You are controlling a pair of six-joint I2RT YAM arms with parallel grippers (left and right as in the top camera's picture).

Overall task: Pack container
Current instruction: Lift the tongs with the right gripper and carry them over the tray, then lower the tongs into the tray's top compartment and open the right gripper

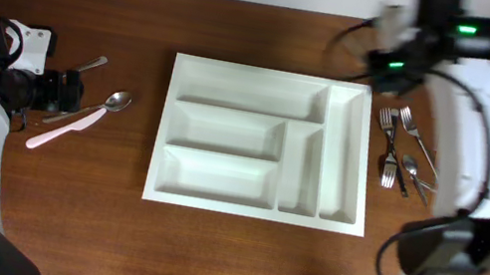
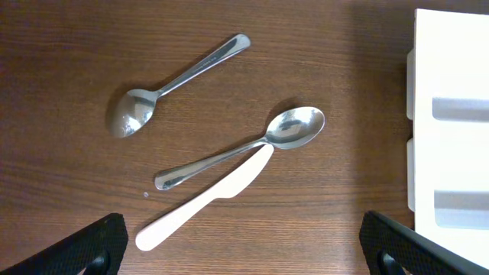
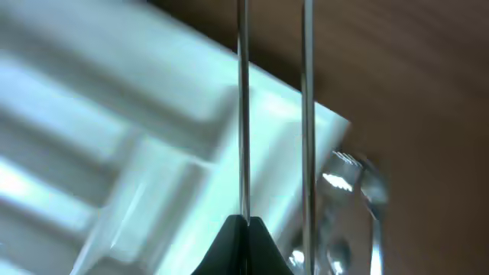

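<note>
I will swing my right gripper to the left in the overhead view, lower the tongs lengthwise into the tray's far long section [image 1: 253,89] [image 3: 153,108] and let go, because that section is empty.
The container [image 1: 256,72] is a large white cutlery tray in the middle of the table; its edge shows in the left wrist view [image 2: 451,76] and, blurred, in the right wrist view [image 3: 153,76]. My left gripper [image 1: 72,87] is open and empty [image 2: 244,256], just above two spoons [image 2: 137,111] and a pale plastic knife [image 2: 206,202] left of the tray. My right gripper [image 1: 377,78] hovers over the tray's far right corner, shut [image 3: 243,223] on a thin metal cutlery piece [image 3: 243,114]. A second thin metal bar [image 3: 306,114] runs parallel beside it.
A pile of metal forks and spoons [image 1: 404,151] lies on the wood just right of the tray, and shows blurred in the right wrist view [image 3: 344,176]. The large spoon [image 1: 115,101], small spoon [image 1: 91,63] and knife [image 1: 59,130] lie left of the tray.
</note>
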